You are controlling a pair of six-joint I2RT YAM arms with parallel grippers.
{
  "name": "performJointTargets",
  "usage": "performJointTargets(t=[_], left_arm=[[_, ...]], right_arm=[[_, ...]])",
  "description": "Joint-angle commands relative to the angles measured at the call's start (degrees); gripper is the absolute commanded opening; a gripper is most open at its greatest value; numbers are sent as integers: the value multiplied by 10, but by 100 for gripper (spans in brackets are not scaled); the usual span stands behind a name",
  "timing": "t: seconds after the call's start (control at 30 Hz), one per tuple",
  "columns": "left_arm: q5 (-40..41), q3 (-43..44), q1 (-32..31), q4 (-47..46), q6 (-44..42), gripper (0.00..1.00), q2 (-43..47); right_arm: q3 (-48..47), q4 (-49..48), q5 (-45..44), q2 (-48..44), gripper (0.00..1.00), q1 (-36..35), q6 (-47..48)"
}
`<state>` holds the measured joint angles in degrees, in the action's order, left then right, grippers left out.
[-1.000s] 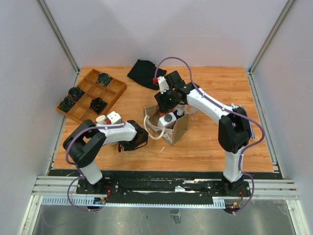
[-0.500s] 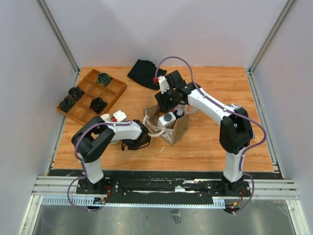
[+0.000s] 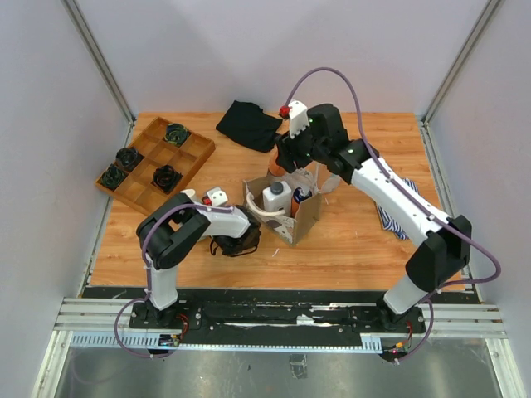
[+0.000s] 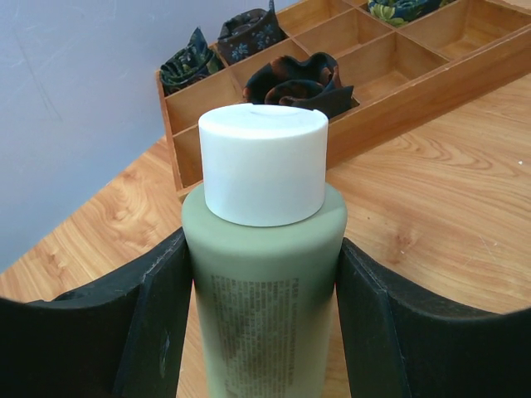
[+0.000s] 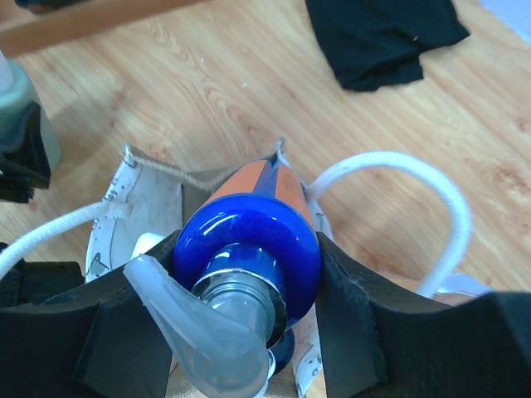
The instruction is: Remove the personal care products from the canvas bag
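The bare table by the striped cloth is below my right gripper and to its right in the top view, so my right gripper needs to swing across and down next to let go.
My right gripper [image 3: 292, 156] [image 5: 247, 278] is shut on an orange-brown bottle [image 5: 267, 184] with a blue cap and clear pump. It holds the bottle above the far edge of the beige canvas bag [image 3: 305, 217], whose white handle [image 5: 398, 170] loops beside it. A white bottle [image 3: 276, 197] and something blue [image 3: 300, 196] stand inside the bag. My left gripper [image 4: 264, 298] is shut on an upright olive-beige bottle [image 4: 264, 249] with a cream cap, left of the bag. In the top view the bottle's cap [image 3: 187, 193] peeks past the arm.
A divided wooden tray [image 3: 203, 149] [image 4: 415, 108] holding dark folded cloths sits at the far left. A black cloth [image 3: 247, 124] [image 5: 382, 37] lies behind the bag. A striped cloth [image 3: 388, 217] lies right of the bag under the right arm.
My right gripper has lifted the orange-brown bottle up out of the bag and swung back. My left gripper has carried the olive bottle slightly rightwards.
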<state>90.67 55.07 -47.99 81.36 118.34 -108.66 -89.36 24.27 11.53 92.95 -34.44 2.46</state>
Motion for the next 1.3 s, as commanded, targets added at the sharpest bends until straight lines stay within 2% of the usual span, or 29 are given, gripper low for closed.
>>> performJointTargets(t=[0.0, 0.33, 0.57, 0.63, 0.9, 1.27], left_arm=[[58, -12, -16, -31, 209, 14, -10], [64, -13, -52, -30, 237, 12, -19], [45, -13, -76, -31, 262, 12, -22], [39, -16, -83, -31, 271, 12, -23], [42, -16, -104, -30, 284, 14, -27], [39, -43, -120, -31, 317, 13, 21]], right_arm=[[-8, -91, -20, -44, 1, 44, -15], [-163, -14, -28, 21, 1, 194, -41], [-372, 163, -35, 181, 1, 263, -36], [-397, 202, -21, 221, 1, 279, -42], [-311, 209, 1, 264, 1, 318, -56], [-210, 190, -3, 271, 1, 322, -59]])
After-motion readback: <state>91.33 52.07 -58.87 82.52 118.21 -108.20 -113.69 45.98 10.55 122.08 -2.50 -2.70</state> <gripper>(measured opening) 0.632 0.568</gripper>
